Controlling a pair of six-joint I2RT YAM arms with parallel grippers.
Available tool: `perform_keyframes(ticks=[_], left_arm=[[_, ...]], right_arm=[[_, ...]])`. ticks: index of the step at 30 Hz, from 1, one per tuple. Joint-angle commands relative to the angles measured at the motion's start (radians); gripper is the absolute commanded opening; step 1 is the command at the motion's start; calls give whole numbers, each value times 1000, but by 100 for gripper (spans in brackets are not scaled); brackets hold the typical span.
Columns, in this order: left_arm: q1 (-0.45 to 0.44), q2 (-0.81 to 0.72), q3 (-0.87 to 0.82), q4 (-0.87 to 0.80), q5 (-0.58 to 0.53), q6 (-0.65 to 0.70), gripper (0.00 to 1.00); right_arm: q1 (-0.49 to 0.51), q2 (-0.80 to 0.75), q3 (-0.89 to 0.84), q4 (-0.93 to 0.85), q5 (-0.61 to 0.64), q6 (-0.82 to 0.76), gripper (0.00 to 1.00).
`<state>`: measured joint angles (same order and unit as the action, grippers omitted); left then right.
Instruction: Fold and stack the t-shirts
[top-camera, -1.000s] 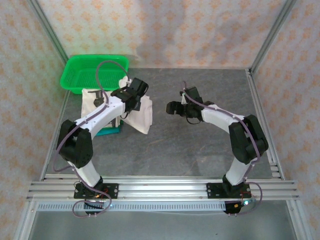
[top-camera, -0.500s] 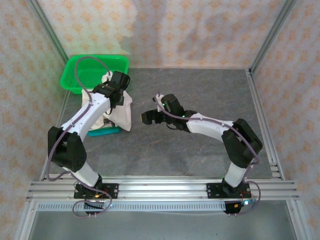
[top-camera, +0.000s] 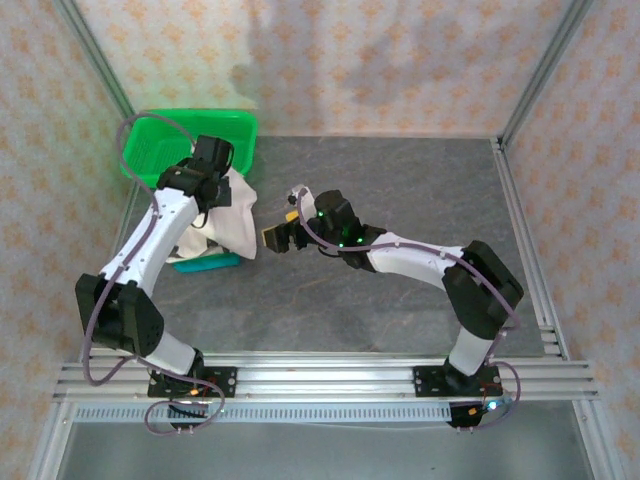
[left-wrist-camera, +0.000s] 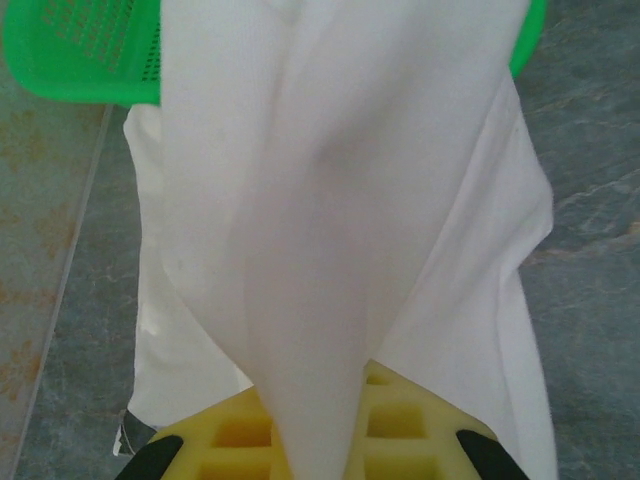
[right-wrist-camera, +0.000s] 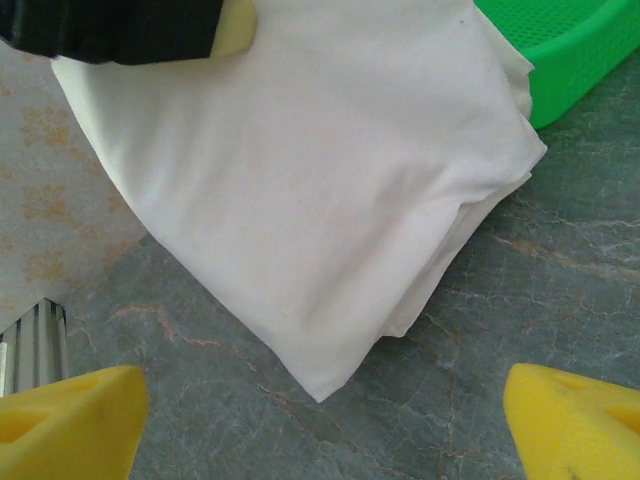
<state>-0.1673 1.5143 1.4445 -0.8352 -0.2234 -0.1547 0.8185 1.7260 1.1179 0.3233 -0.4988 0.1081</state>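
I will next lower my left gripper toward the nearby side wall and let go of the shirt over the white cloth and teal object, as it hangs folded above them.
A white t-shirt hangs folded from my left gripper, which is shut on its upper edge just in front of the green basket. In the left wrist view the cloth runs up between the yellow pads. The shirt's lower corner points down toward the grey table in the right wrist view. My right gripper stands open a short way right of the hanging shirt, its yellow fingertips wide apart with nothing between them.
More white cloth and a teal object lie on the table under the left arm. The green mesh basket stands at the back left corner. Aluminium frame rails border the grey table; its middle and right are bare.
My left gripper has carried the shirt left and back toward the basket. My right arm has reached left across the table, following the shirt, with its jaws open.
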Motion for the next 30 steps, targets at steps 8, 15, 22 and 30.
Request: perform_keyframes(ticks=[8, 15, 22, 30], left_arm=[[16, -27, 129, -31, 73, 20, 0], [47, -2, 156, -73, -24, 28, 0], [112, 7, 122, -58, -25, 16, 0], [173, 20, 23, -27, -47, -38, 0]], right_arm=[[5, -32, -20, 71, -28, -10, 92], [6, -30, -26, 67, -27, -14, 91], [5, -17, -21, 74, -32, -5, 91], [5, -9, -22, 72, -27, 4, 91]])
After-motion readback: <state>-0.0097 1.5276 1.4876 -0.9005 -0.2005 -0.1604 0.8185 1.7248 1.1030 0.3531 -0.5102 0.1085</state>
